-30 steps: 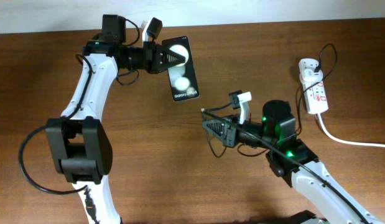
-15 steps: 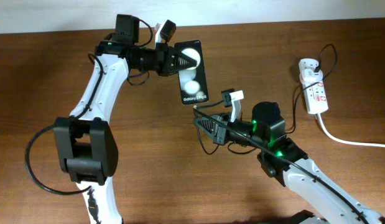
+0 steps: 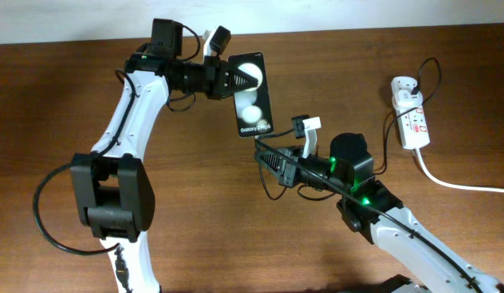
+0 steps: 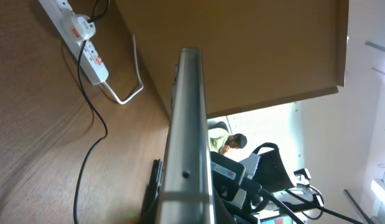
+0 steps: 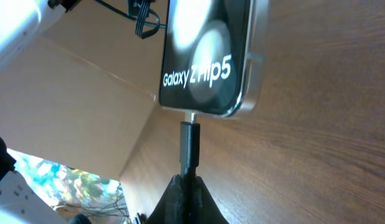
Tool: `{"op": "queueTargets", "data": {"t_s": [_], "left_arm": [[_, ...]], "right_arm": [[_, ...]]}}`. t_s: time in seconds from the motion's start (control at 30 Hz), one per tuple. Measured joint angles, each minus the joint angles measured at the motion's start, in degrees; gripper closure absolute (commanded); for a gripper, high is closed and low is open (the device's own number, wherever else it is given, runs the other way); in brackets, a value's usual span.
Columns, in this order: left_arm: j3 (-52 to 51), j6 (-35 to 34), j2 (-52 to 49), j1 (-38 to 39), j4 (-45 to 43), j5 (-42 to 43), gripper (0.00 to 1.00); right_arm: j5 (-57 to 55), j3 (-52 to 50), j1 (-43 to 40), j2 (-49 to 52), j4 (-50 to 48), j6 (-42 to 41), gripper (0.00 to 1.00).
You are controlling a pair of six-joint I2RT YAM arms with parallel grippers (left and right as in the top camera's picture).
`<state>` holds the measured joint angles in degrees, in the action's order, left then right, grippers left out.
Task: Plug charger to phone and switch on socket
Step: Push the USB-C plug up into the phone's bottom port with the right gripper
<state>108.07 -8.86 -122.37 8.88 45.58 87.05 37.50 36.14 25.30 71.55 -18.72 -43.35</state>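
Note:
The phone still hangs in the air, so next I will tilt my left gripper downward and move it down to lay the phone (image 3: 252,94) on the bare tabletop below and release it.
The black phone (image 3: 252,94) is held above the table by my left gripper (image 3: 234,80), which is shut on its upper end. In the left wrist view I see the phone's metal edge (image 4: 187,130) end-on. My right gripper (image 3: 265,159) is shut on the charger connector (image 5: 190,149). Its metal tip touches the port at the phone's bottom edge (image 5: 204,111), below the white lettering. The black cable (image 3: 387,122) runs right to the white plug adapter (image 3: 405,85) seated in the white socket strip (image 3: 413,118). The socket also shows in the left wrist view (image 4: 80,37).
The socket's thick white cord (image 3: 463,184) leaves to the right edge. The wooden table (image 3: 195,203) ends at the far edge near a pale wall (image 3: 72,20). Both arm bases stand at the near side.
Since a second ago both arms moved toward each other: the phone shifted right and the connector moved up-left to meet its bottom edge. Little has changed in the last half second.

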Motion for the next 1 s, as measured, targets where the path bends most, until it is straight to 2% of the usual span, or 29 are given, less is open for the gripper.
{"op": "queueTargets", "data": {"t_s": [1.0], "left_arm": [[0.04, 0.22, 0.0, 0.57, -0.72, 0.2, 1.0]], "right_arm": [[0.68, -1.36, -0.57, 1.42, -5.86, -1.2, 0.96]]}}
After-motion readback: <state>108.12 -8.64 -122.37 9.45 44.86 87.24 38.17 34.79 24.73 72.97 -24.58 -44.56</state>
